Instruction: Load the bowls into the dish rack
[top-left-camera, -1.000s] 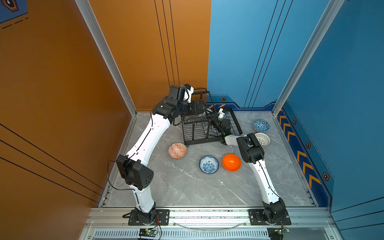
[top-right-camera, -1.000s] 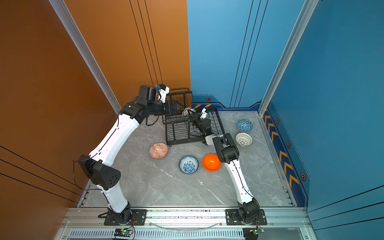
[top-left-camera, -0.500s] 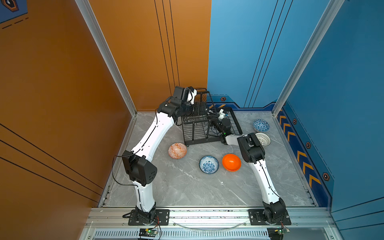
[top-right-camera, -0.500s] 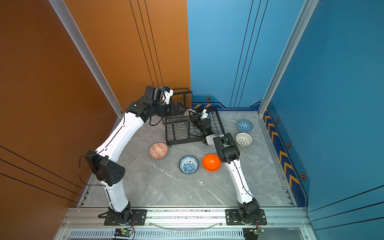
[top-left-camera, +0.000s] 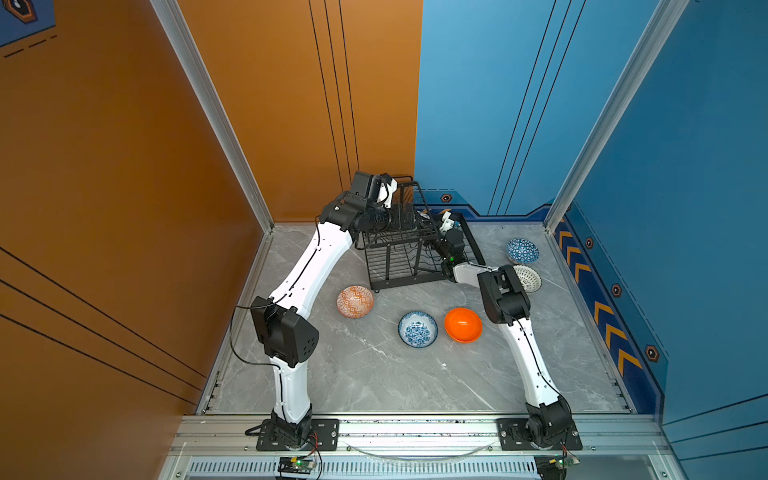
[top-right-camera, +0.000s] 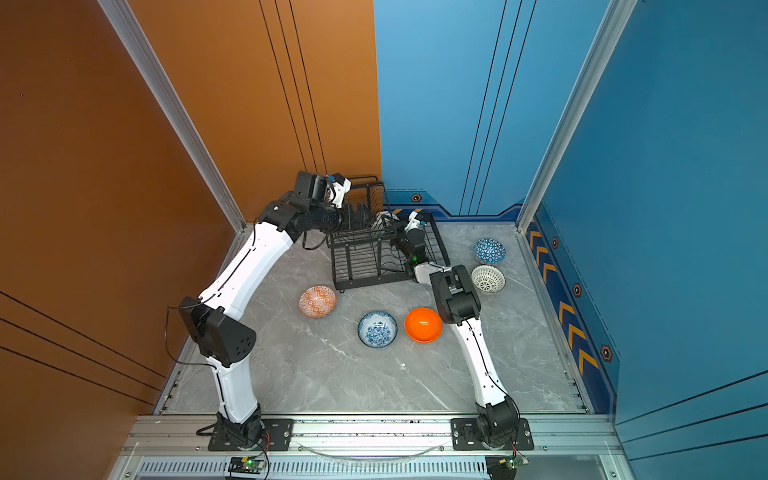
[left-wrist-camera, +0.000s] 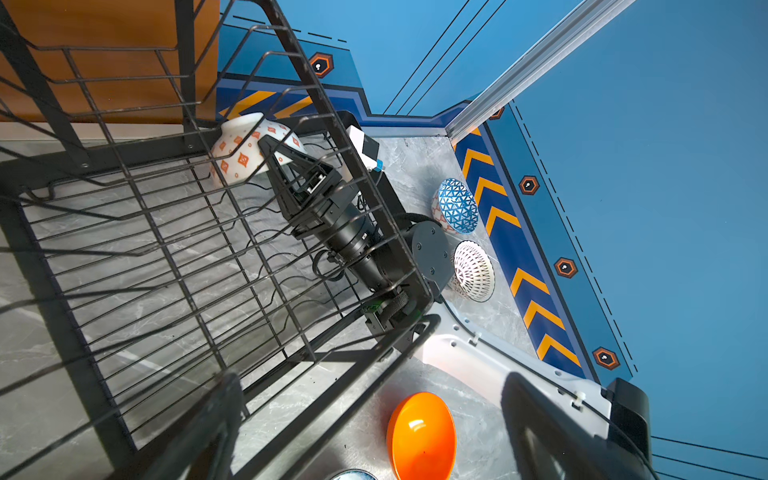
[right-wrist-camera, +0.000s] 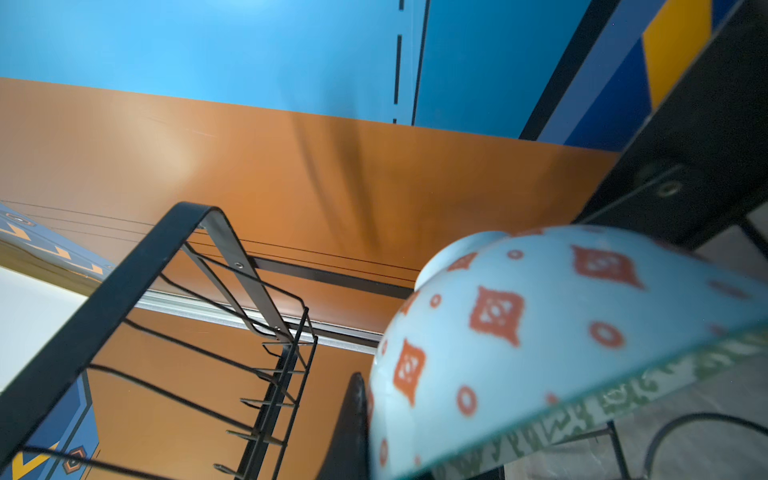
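The wires at the lower tray's far end lie just below, so the robot's right gripper should bring the tipped bowl down onto them beside the tray's far bar and let go of the bowl's rim.
The black wire dish rack (top-left-camera: 399, 257) (top-right-camera: 361, 262) (left-wrist-camera: 166, 232) stands at the back. My right gripper (top-left-camera: 432, 228) (left-wrist-camera: 270, 145) reaches into its lower tray, shut on the rim of a bowl (left-wrist-camera: 243, 156) (right-wrist-camera: 561, 332) that is white with orange diamonds outside and pale green pattern inside; it is tipped on edge at the tray's far end. One black finger (right-wrist-camera: 353, 424) shows against its wall. My left gripper (top-left-camera: 409, 216) (left-wrist-camera: 374, 382) hangs open over the rack's raised tier, holding nothing.
On the grey table lie an orange-white diamond bowl (top-left-camera: 354, 301), a blue-white floral bowl (top-left-camera: 417, 329), a plain orange bowl (top-left-camera: 463, 325) (left-wrist-camera: 422, 436), a blue-white triangle bowl (top-left-camera: 522, 251) (left-wrist-camera: 457, 205) and a white-black lattice bowl (top-left-camera: 527, 278) (left-wrist-camera: 473, 270). Walls close in behind the rack.
My left arm has shifted a little to the right, bringing its open gripper further over the rack. The right gripper and its bowl have shifted a little to the back and right.
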